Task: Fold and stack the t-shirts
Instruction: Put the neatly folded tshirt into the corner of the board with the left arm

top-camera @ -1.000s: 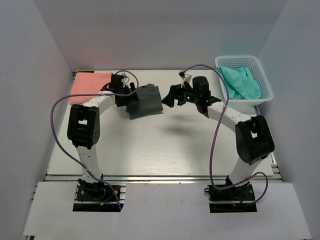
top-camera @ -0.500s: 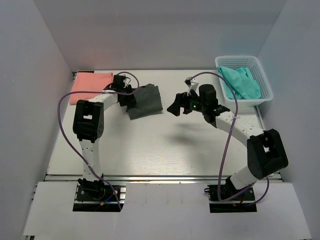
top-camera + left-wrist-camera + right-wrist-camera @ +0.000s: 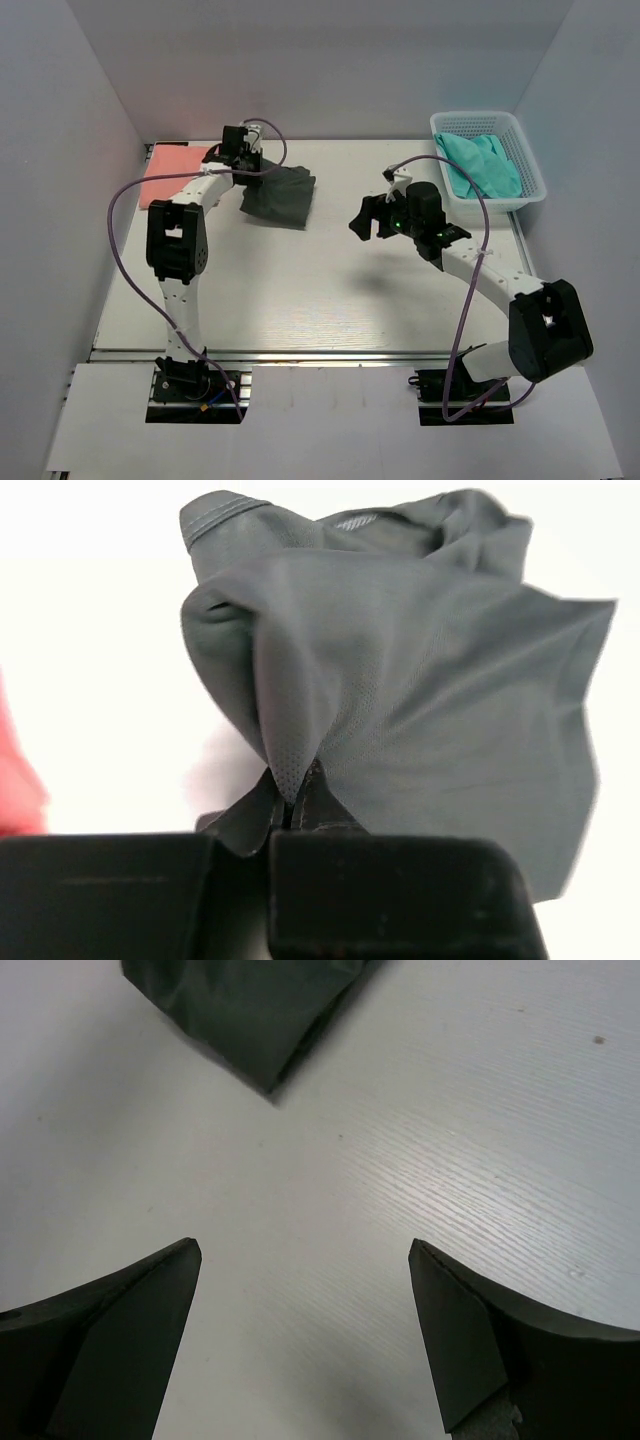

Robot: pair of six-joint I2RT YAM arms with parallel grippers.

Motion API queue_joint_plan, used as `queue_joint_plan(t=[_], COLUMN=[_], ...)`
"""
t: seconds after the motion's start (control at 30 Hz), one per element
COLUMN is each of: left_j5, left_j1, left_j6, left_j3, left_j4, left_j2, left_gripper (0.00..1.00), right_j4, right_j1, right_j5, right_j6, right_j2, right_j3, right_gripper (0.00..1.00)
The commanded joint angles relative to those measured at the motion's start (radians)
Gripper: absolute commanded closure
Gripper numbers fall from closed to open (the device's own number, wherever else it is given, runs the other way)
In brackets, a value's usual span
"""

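Note:
The left gripper needs to carry the fold of grey t-shirt outward and to the left in the top view, over the salmon pink t-shirt [image 3: 170, 175], to stack the t-shirts.
The dark charcoal grey t-shirt [image 3: 280, 195] is bunched at the back of the table, and my left gripper [image 3: 250, 165] is shut on its left edge. In the left wrist view a fold of the grey t-shirt [image 3: 420, 680] is pinched between the closed jaws of the left gripper [image 3: 295, 805] and hangs crumpled beyond them. The salmon pink t-shirt [image 3: 170, 175] lies folded flat at the back left. My right gripper [image 3: 365, 218] hovers open over bare table to the right of the grey shirt. The right gripper [image 3: 305, 1250] holds nothing, and a corner of the grey t-shirt [image 3: 250, 1000] shows ahead of it.
A white lattice basket [image 3: 532, 170] at the back right holds teal green t-shirts [image 3: 485, 165]. White walls close in the table on the left, back and right. A strip of pink fabric [image 3: 15, 770] shows at the left edge of the left wrist view.
My left gripper closed on the grey t-shirt's left edge and raised it, so the shirt bunched and shifted. My right arm drew back to the right and toward the near side, still open.

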Motion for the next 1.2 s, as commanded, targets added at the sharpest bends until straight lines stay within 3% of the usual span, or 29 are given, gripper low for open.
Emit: queue_joint_plan(t=[0.0, 0.37, 0.63, 0.9, 1.07, 1.17], left_j5=[-0.036, -0.23, -0.197, -0.12, -0.014, -0.052], left_j1=[0.016, 0.088, 0.193, 0.306, 0.362, 0.384], left_j6=[0.196, 0.382, 0.435, 0.435, 0.425, 0.401], left_j3=[0.073, 0.294, 0.395, 0.405, 0.443, 0.515], left_j4=[-0.074, -0.204, -0.217, -0.183, -0.159, -0.194], left_j2=[-0.095, -0.137, -0.104, -0.069, 0.04, 0.138], left_gripper=[1.0, 1.0, 1.0, 1.0, 1.0, 1.0], right_j4=[0.01, -0.004, -0.045, -0.073, -0.085, -0.103], right_j1=[-0.003, -0.002, -0.002, 0.0, 0.0, 0.001], right_j5=[0.111, 0.172, 0.188, 0.178, 0.178, 0.189], right_j6=[-0.037, -0.046, -0.05, -0.046, -0.05, -0.05], right_j2=[-0.045, -0.04, -0.015, 0.032, 0.061, 0.077], right_j3=[-0.008, -0.003, 0.023, 0.06, 0.092, 0.116], right_gripper=[0.1, 0.1, 0.1, 0.1, 0.1, 0.1])
